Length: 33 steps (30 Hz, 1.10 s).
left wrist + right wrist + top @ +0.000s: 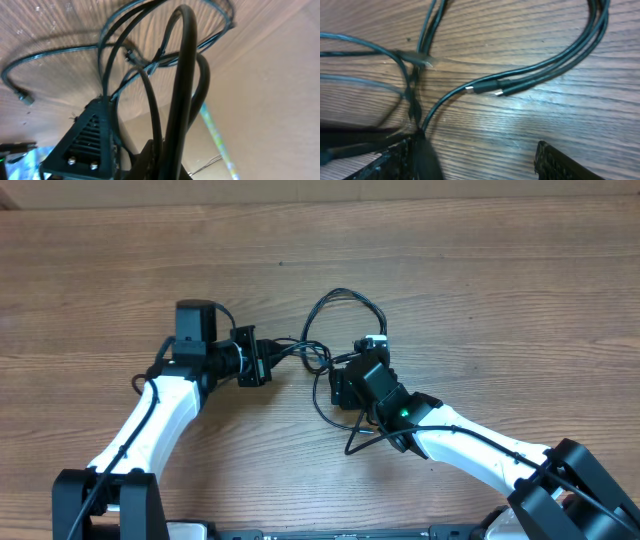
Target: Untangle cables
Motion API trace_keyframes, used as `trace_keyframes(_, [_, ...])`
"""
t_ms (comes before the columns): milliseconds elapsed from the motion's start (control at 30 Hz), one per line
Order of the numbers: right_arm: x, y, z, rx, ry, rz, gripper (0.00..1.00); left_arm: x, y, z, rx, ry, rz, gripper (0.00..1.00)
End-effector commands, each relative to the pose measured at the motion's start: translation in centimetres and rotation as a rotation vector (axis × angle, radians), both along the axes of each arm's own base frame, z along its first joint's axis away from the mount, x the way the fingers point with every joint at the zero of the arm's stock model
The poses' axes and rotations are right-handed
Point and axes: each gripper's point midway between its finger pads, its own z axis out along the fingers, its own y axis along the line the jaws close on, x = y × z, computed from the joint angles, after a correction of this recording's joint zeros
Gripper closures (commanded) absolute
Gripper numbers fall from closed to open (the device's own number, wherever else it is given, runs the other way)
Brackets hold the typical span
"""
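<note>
The cables will next go to the left in the overhead view and then down in my left gripper, clear of the knot, onto the bare tabletop beside the gripper's arm.
The cables (352, 294) are thin black cords that loop over the middle of the wooden table and cross in a knot between the two grippers. My left gripper (262, 358) points right and is shut on the cables (180, 75), which rise from between its jaws (131, 161). My right gripper (340, 385) hangs just right of the knot. In the right wrist view it (477, 165) stands open over bare wood, with one strand (440, 102) running past its left finger (395, 160). Two silver-tipped plug ends (485, 90) lie side by side ahead of it.
The wooden table (500, 280) stretches wide on all sides of the cables. The white arms (150, 420) and their dark bases (570, 490) fill the near edge, each with its own thicker black cord.
</note>
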Motion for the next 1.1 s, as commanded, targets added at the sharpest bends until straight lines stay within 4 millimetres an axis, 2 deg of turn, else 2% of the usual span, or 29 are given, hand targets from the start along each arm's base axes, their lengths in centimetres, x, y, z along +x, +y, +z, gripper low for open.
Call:
trace_keyframes(0, [0.6, -0.4, 0.5, -0.017, -0.027, -0.014, 0.26, 1.1, 2.2, -0.6, 0.038, 0.006, 0.085, 0.96])
trace_keyframes(133, [0.6, -0.4, 0.5, -0.017, -0.026, -0.014, 0.25, 1.7, 3.9, -0.8, 0.062, -0.002, 0.131, 0.96])
trace_keyframes(333, [0.7, -0.3, 0.6, -0.012, -0.032, -0.013, 0.26, 1.7, 4.2, -0.8, 0.12, -0.094, 0.059, 0.96])
trace_keyframes(600, [0.7, -0.2, 0.7, -0.009, -0.034, -0.013, 0.25, 2.0, 4.1, -0.5, 0.368, -0.513, -0.285, 0.96])
trace_keyframes(733, [0.7, -0.3, 0.7, -0.01, -0.034, -0.013, 0.25, 2.5, 2.4, 2.2, 0.31, -0.727, -0.377, 0.96])
trace_keyframes(900, [0.7, -0.3, 0.7, -0.011, -0.033, -0.013, 0.25, 4.6, 1.1, 8.4, 0.247, -1.077, -0.391, 0.96])
trace_keyframes(1000, [0.7, -0.3, 0.7, -0.01, -0.033, -0.013, 0.25, 5.7, 1.6, 10.3, 0.255, -1.132, -0.327, 0.96])
trace_keyframes(1067, [0.7, -0.3, 0.7, -0.01, -0.033, -0.013, 0.25, 6.6, 2.7, 10.1, 0.272, -1.078, -0.253, 0.96])
